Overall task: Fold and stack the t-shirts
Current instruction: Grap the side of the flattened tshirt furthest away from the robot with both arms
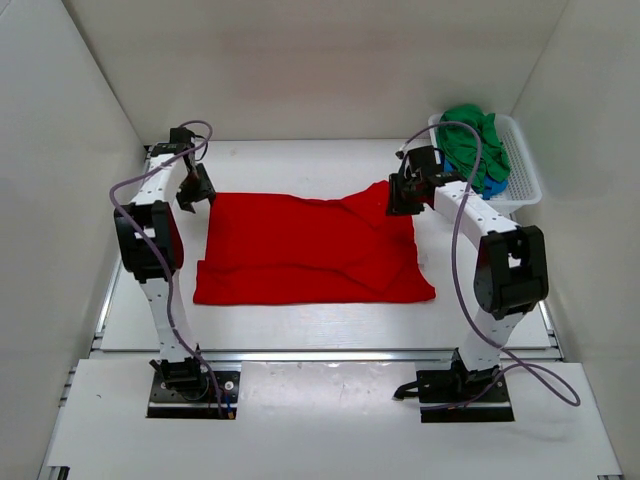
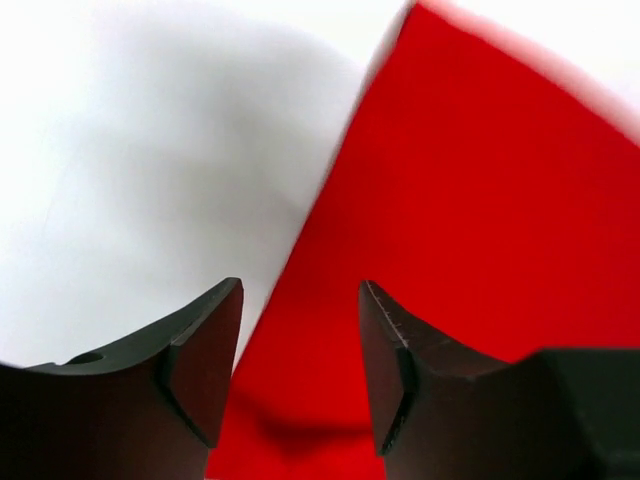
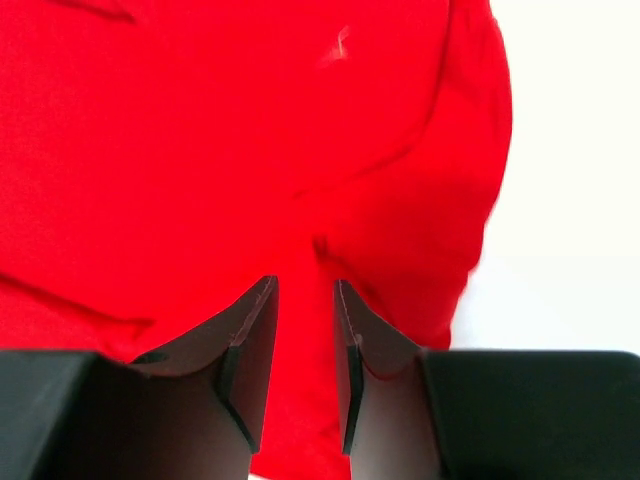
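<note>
The open fingers of my left gripper will move outward and down next until they are on both sides of the red t-shirt's corner (image 1: 218, 196) (image 2: 418, 14). The corner is below them and still farther outward.
A bright red t-shirt (image 1: 300, 250) lies spread across the middle of the white table, partly folded, with its far right corner puckered upward. My left gripper (image 1: 195, 190) hangs over the shirt's far left corner. In the left wrist view the left gripper (image 2: 300, 285) is open, with the red t-shirt's edge (image 2: 470, 200) below the gap. My right gripper (image 1: 405, 195) is at the raised far right corner. In the right wrist view the right gripper (image 3: 305, 282) stands narrowly open just above the red t-shirt (image 3: 200, 150), and a small crease lies ahead of the tips. A green t-shirt (image 1: 475, 145) and a blue one (image 1: 495, 183) lie in the basket.
The white perforated basket (image 1: 528, 190) stands at the back right corner, close to the right arm's elbow. White walls enclose the table on the left, back and right. Purple cables loop off both arms.
</note>
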Robot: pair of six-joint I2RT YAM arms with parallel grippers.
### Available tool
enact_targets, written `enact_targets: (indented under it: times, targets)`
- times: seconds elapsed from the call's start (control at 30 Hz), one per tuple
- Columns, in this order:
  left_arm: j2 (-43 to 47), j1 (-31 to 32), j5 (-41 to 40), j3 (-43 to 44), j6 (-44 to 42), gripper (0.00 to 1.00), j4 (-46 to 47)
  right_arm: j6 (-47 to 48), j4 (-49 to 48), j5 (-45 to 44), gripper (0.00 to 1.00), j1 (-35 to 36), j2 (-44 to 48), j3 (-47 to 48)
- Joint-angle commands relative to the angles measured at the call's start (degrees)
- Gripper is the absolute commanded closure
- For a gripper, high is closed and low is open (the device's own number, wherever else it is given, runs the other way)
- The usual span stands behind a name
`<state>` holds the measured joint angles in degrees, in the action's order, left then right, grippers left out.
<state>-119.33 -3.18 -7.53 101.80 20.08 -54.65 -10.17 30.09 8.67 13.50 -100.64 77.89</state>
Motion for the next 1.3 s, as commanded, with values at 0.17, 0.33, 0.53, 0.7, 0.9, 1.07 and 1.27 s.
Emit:
enact_targets:
  times: [0.17, 0.33, 0.53, 0.7, 0.9, 1.07, 1.27]
  targets:
    - [-16.9, -0.9, 6.5, 25.4, 4.0, 0.39, -4.0, 2.4, -1.7, 0.2, 0.73, -1.0, -7.1, 8.5]
    - [-24.7, 0.1, 6.5, 34.3, 5.5, 0.40, -7.1, 2.4, -1.5, 0.1, 0.70, -2.3, -10.4, 10.4]
    - [-27.1, 0.0, 4.7, 34.9, 6.1, 0.41, -8.2, 1.9, -3.8, -0.2, 0.67, -3.2, -12.5, 10.7]
    - [-26.9, -0.2, 6.3, 33.5, 5.9, 0.56, -6.8, 0.9, -6.2, -0.3, 0.66, -4.2, -13.2, 9.5]
    - [-26.1, 0.0, 8.1, 32.1, 5.1, 0.84, -5.7, 0.5, -6.6, -0.2, 0.61, -5.7, -15.0, 11.9]
    - [-25.7, 0.5, 9.3, 31.1, 4.2, 1.00, -5.4, 0.5, -7.1, 0.6, 0.59, -6.4, -17.7, 14.5]
    - [-25.2, 0.5, 10.5, 29.5, 3.9, 1.00, -4.3, 0.3, -4.8, 2.3, 0.63, -5.9, -22.5, 20.1]
